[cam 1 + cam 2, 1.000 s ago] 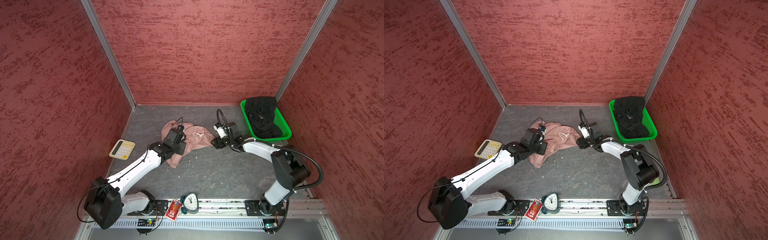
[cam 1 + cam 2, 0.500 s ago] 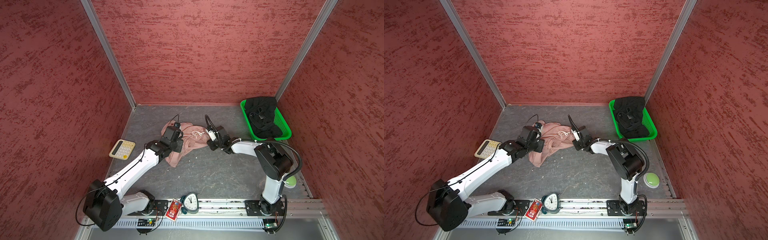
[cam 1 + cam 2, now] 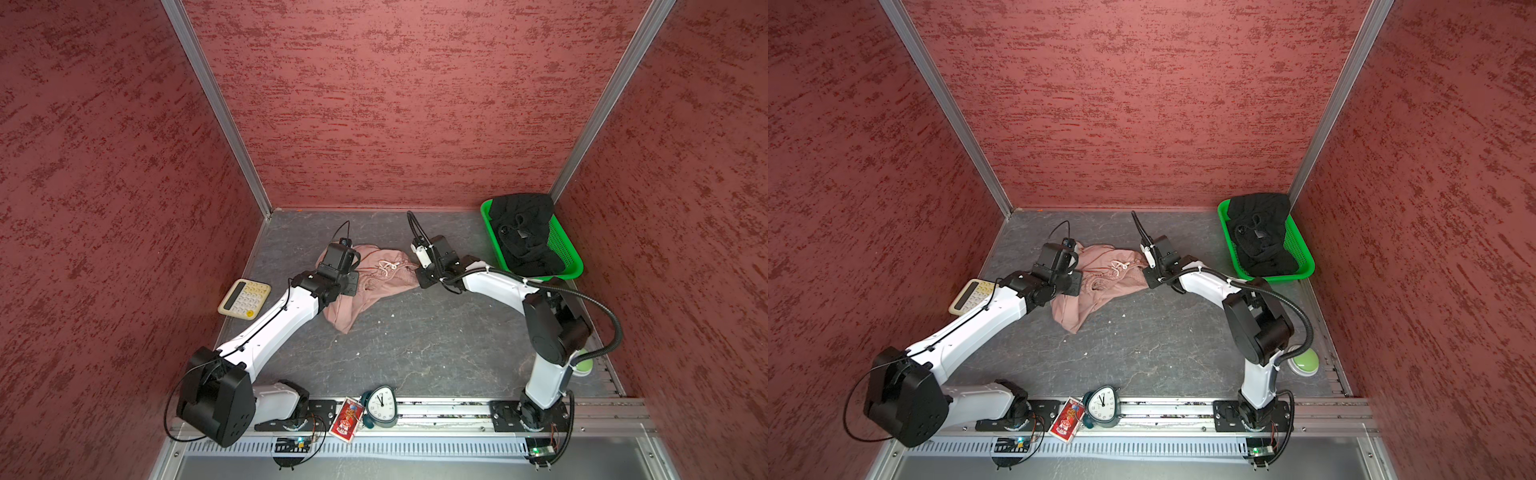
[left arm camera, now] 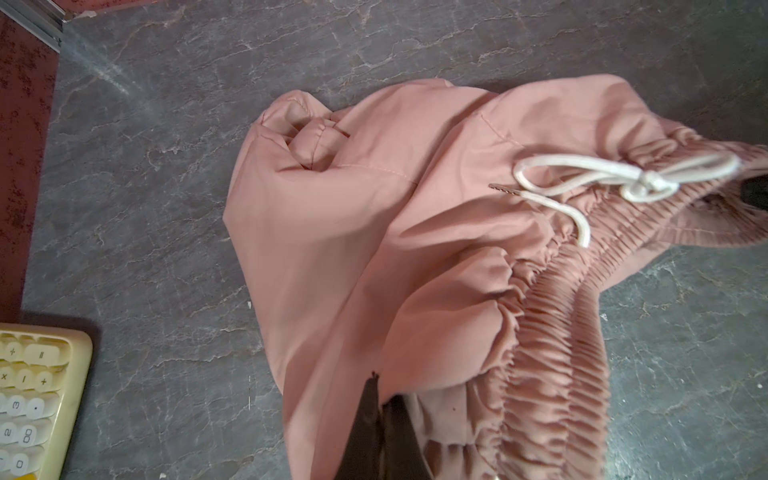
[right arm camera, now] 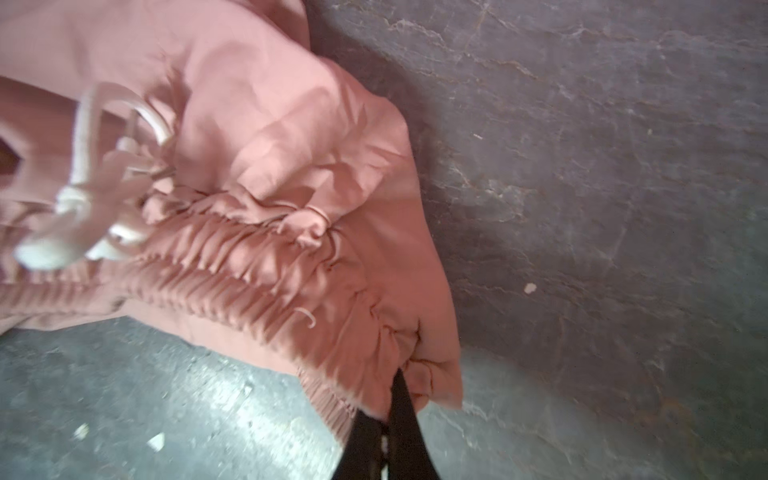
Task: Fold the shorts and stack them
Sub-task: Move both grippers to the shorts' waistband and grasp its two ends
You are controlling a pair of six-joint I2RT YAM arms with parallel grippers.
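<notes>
Next, my left gripper moves down and toward the white drawstring (image 4: pixel 602 174) beside the gathered waistband (image 4: pixel 552 360). It then releases the cloth, since the cloth's pinched fold is raised off the table.
The dusty pink shorts (image 3: pixel 376 286) (image 3: pixel 1100 286) lie crumpled at the middle back of the grey table, with the white drawstring (image 4: pixel 602 174) on top. My left gripper (image 4: pixel 382 399) (image 3: pixel 352 284) is shut on the cloth by the gathered waistband at the shorts' left side. At the waistband's right end, my right gripper (image 5: pixel 395 390) (image 3: pixel 419 277) is shut on the bunched elastic corner. The black shorts (image 3: pixel 525 239) (image 3: pixel 1260 235) lie heaped in the green basket (image 3: pixel 571 266) (image 3: pixel 1306 259) at the back right, away from both grippers.
A cream calculator (image 3: pixel 244 298) (image 4: pixel 33 399) lies by the left wall, close to the left arm. A small clock (image 3: pixel 380 405) and a red card (image 3: pixel 347 419) stand at the front rail. A green button (image 3: pixel 1304 361) sits behind the right arm's base.
My right gripper has come left to the waistband's right end and shut on it. The left gripper has stayed shut on the pink shorts, shifting slightly.
</notes>
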